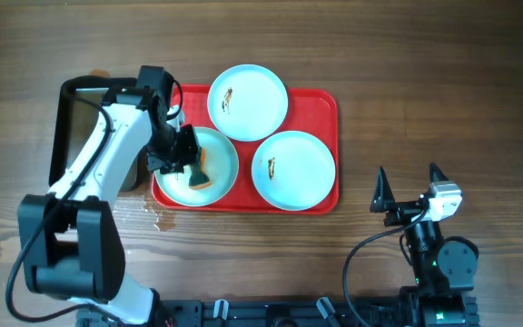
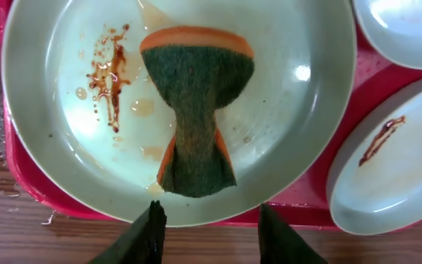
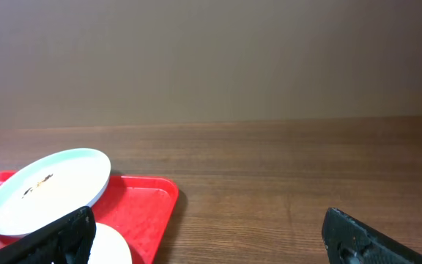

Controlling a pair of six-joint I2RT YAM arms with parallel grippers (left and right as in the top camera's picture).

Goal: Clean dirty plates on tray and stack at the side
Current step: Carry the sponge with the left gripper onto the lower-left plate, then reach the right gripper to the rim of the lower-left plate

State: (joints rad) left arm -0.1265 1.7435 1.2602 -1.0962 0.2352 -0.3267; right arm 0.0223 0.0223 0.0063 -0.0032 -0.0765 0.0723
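My right gripper should swing across the tray (image 1: 327,102) next and tip down onto the sponge plate's mid-tray rim (image 1: 237,159), because that rim is to its left in the overhead view.
The red tray (image 1: 327,102) holds three white plates. The left plate (image 1: 216,145) is wet, with a brown smear (image 2: 108,77) and a green-and-orange sponge (image 2: 196,110) lying loose in it. My left gripper (image 1: 180,156) hovers over this plate, open and empty (image 2: 215,235); the sponge lies beyond its fingertips. The far plate (image 1: 248,100) and the right plate (image 1: 293,168) each carry a small brown smear. My right gripper (image 1: 407,195) is open and empty, right of the tray, raised over the table (image 3: 215,246). It sees the far plate (image 3: 46,191) and the tray's corner (image 3: 149,202).
A dark metal pan (image 1: 71,118) stands left of the tray, partly under my left arm. Water drops lie on the wood (image 1: 148,213) by the tray's front left corner. Bare wooden table (image 1: 443,91) stretches to the right of the tray.
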